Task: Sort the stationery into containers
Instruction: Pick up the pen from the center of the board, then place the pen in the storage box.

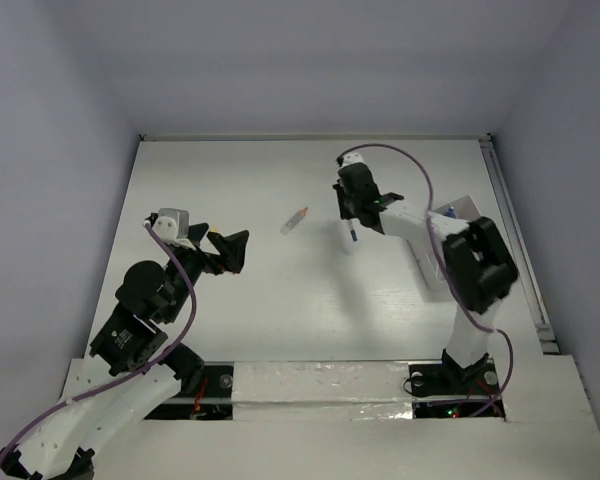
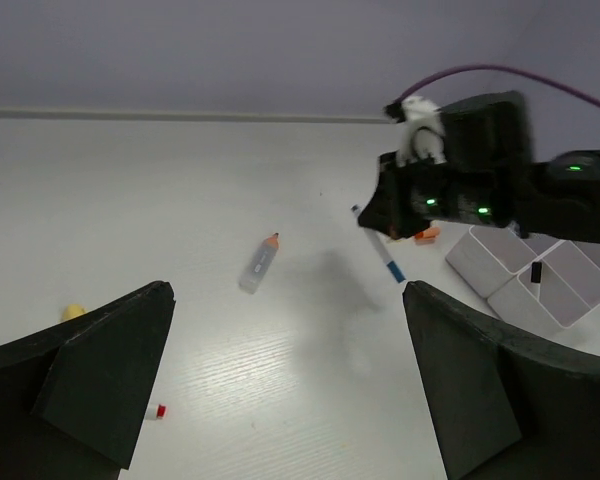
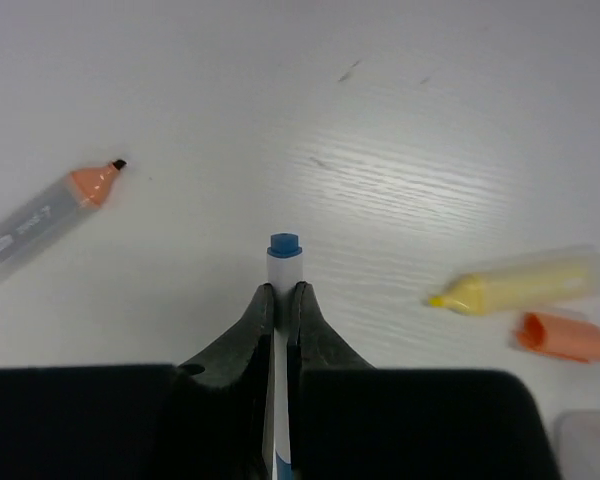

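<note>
The pen needs to get over the white containers' side by the orange cap, so the right gripper should swing and turn first, then open.
My right gripper is shut on a thin blue-and-white pen and holds it above the table's middle; the right wrist view shows the pen's blue end sticking out past the closed fingertips. A white tube with an orange tip lies to the pen's left and shows in the left wrist view. A yellow highlighter and a loose orange cap lie to the right. The white containers sit behind the right arm. My left gripper is open and empty, apart from everything.
A small yellow piece and a tiny red-and-white piece lie on the table near my left gripper's left finger. The table's raised right edge runs beside the containers. The enclosure walls stand close around the white table.
</note>
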